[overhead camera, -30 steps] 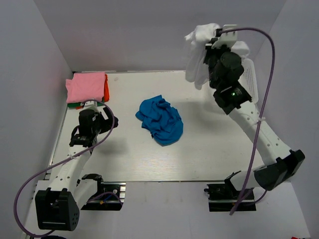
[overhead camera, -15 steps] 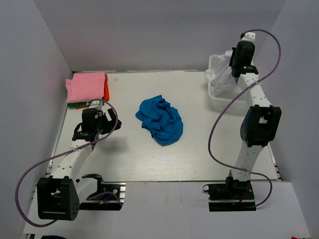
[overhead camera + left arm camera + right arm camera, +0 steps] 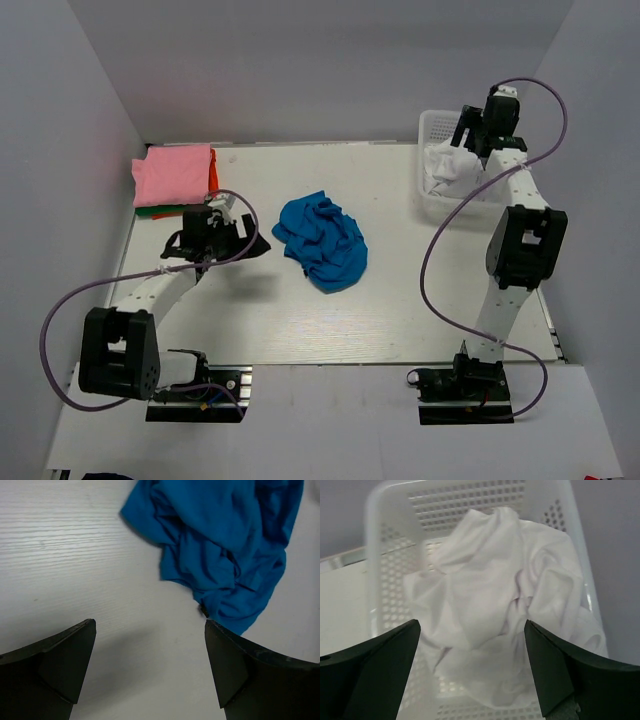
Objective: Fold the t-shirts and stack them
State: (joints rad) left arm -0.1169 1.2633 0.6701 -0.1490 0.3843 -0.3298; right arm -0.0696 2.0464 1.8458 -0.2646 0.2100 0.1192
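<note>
The left gripper's fingers span only bare table, so the robot will next move it to the right in the top view and lower it onto the blue t-shirt's jutting fold nearest the gripper.
A crumpled bright blue t-shirt (image 3: 322, 240) (image 3: 225, 540) lies mid-table. My left gripper (image 3: 252, 242) (image 3: 150, 630) hovers open just left of it, with only bare table between its fingers (image 3: 55, 665). A white t-shirt (image 3: 443, 168) (image 3: 495, 580) lies bunched in the white lattice basket (image 3: 430, 125) (image 3: 385, 510). Above it, my right gripper (image 3: 466, 137) (image 3: 471, 625) stands open and holds nothing. A folded pink t-shirt (image 3: 174, 175) tops a stack at the back left, with orange-red (image 3: 213, 180) and green (image 3: 150, 211) edges showing beneath.
The basket sits at the table's back right corner against the wall. Grey walls close in the table on the left, back and right. The right arm's purple cable (image 3: 440, 250) loops over the table's right side.
My right gripper carried the white t-shirt down over the basket, opened and let it drop in. My left gripper swung right, towards the blue t-shirt.
</note>
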